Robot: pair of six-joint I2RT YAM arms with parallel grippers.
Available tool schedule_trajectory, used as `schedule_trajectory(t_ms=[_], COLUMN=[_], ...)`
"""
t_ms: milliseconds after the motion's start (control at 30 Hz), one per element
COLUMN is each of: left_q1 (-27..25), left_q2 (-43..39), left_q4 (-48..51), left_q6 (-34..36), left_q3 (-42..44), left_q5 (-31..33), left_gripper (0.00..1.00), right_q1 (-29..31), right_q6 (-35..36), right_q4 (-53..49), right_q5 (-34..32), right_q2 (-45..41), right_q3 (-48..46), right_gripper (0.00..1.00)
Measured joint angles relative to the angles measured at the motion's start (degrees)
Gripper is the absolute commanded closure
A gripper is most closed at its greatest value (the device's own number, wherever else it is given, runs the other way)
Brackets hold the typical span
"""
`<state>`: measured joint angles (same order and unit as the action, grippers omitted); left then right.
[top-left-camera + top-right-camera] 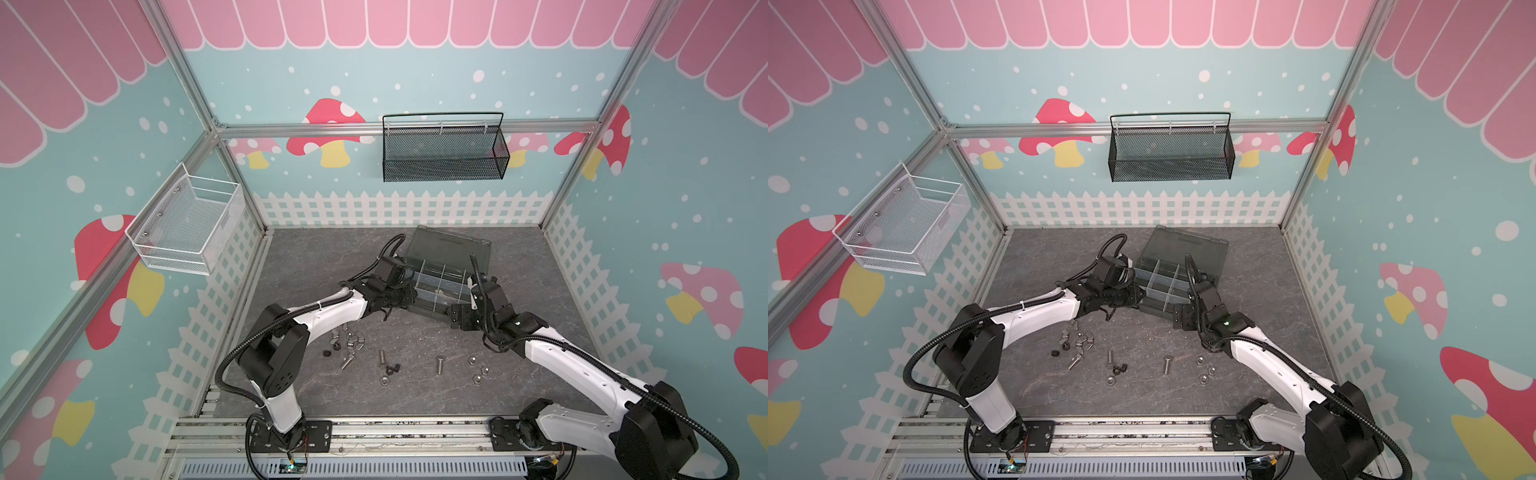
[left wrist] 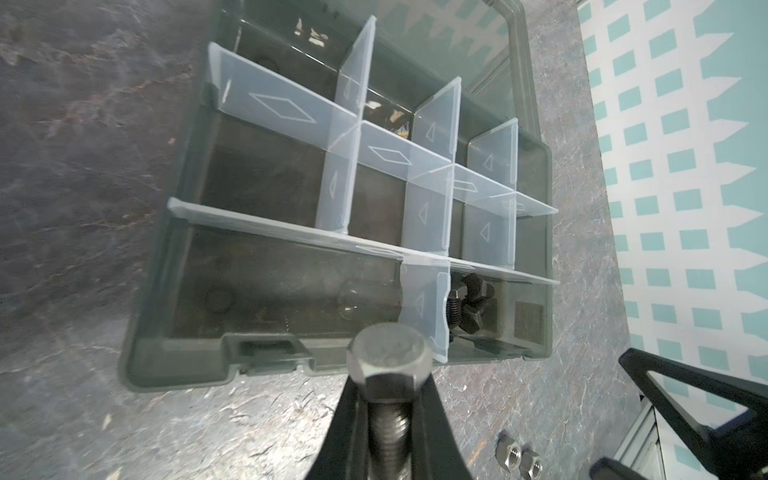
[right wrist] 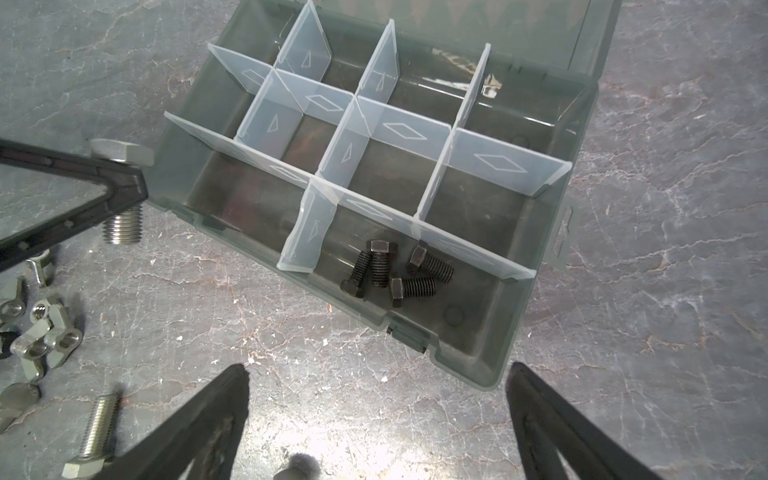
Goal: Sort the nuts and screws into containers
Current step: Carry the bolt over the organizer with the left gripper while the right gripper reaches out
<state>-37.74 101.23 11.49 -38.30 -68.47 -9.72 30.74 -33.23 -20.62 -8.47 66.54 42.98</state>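
Observation:
My left gripper holds the silver screw. Next I need to move it across past the box's side to the box's bare near section [image 1: 424, 305] [image 2: 296, 280] and let it go apart from the black ones.
The dark grey organiser box [image 1: 428, 309] [image 3: 548, 232] stands open at mid-table, its containers split by translucent dividers [image 2: 286, 108]. Several black screws [image 3: 395, 270] [image 2: 469, 303] lie in one near-corner compartment; the other compartments look bare. My left gripper [image 2: 388, 382] [image 1: 409, 297] is shut on a silver hex-head screw [image 2: 388, 353] [image 3: 120, 158], held head-up just outside the box's left end wall. My right gripper [image 3: 376, 374] [image 1: 461, 316] hangs open and empty over the table by the box's near right corner.
Loose silver screws [image 1: 439, 365] [image 3: 97, 432], hex nuts [image 1: 478, 370] [image 2: 519, 457] and wing nuts [image 3: 37, 332] [image 1: 353, 336] are scattered on the table in front of the box. The smoky lid [image 1: 451, 245] lies back. A black mesh basket [image 1: 444, 153] and a white wire basket [image 1: 187, 224] hang on the walls.

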Motion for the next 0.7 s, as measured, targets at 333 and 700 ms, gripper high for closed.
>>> schedule_trajectory(t_ms=[333, 700], left_q1=[-1.01, -2.62], left_q2=[3.63, 7.45], left_q4=[-1.14, -2.05], left_q6=[-0.26, -0.28], left_q3=[-1.55, -4.0], left_q5=[1.36, 2.75], left_gripper=[0.96, 0.92], right_q1=[0.0, 0.92], right_q6=[-0.04, 0.04], right_q4=[0.07, -0.48], right_q5=[1.01, 4.26], right_q2=[-0.7, -4.59], right_q3=[-0.76, -4.68], right_gripper=[0.02, 0.02])
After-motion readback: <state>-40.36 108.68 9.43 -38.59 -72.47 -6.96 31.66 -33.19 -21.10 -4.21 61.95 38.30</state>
